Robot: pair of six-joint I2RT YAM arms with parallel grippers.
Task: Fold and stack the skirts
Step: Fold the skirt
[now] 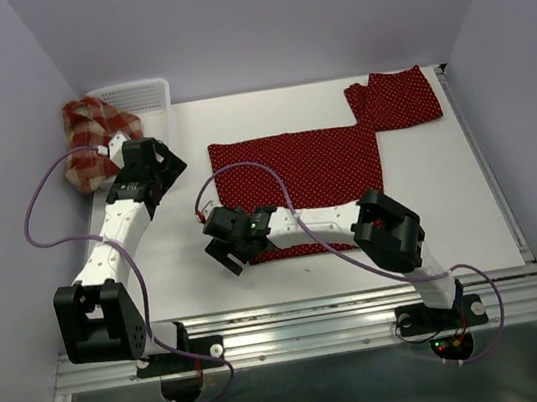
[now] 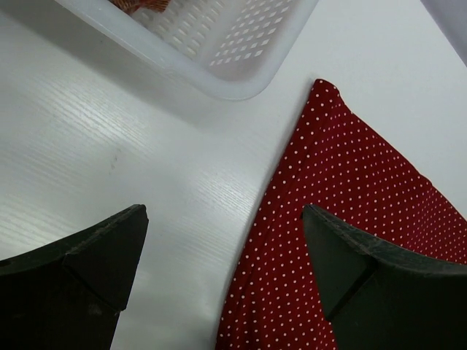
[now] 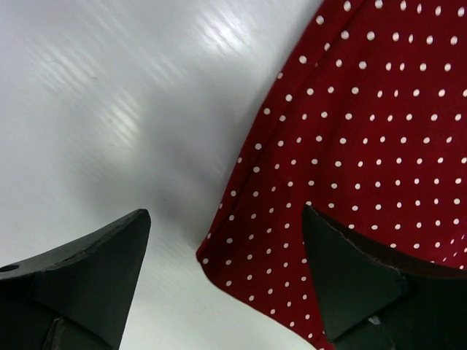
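My left gripper will next move down and to the right in the top view, onto the skirt's corner by the basket, because its fingers are still high above.
A dark red polka-dot skirt (image 1: 304,170) lies spread flat mid-table. A second polka-dot skirt (image 1: 397,99) lies folded at the far right, touching the first one's far right corner. The plaid skirt (image 1: 92,136) hangs out of the white mesh basket (image 1: 147,96) at the far left. My left gripper (image 1: 174,166) is open above the spread skirt's far left corner (image 2: 321,91), one finger over table, one over cloth. My right gripper (image 1: 225,258) is open over the skirt's near left corner (image 3: 219,251). Neither holds anything.
The basket's rim (image 2: 219,80) lies just beyond my left gripper in the left wrist view, with a scrap of plaid inside it. A purple cable loops over the spread skirt. The table's right edge runs close to the folded skirt.
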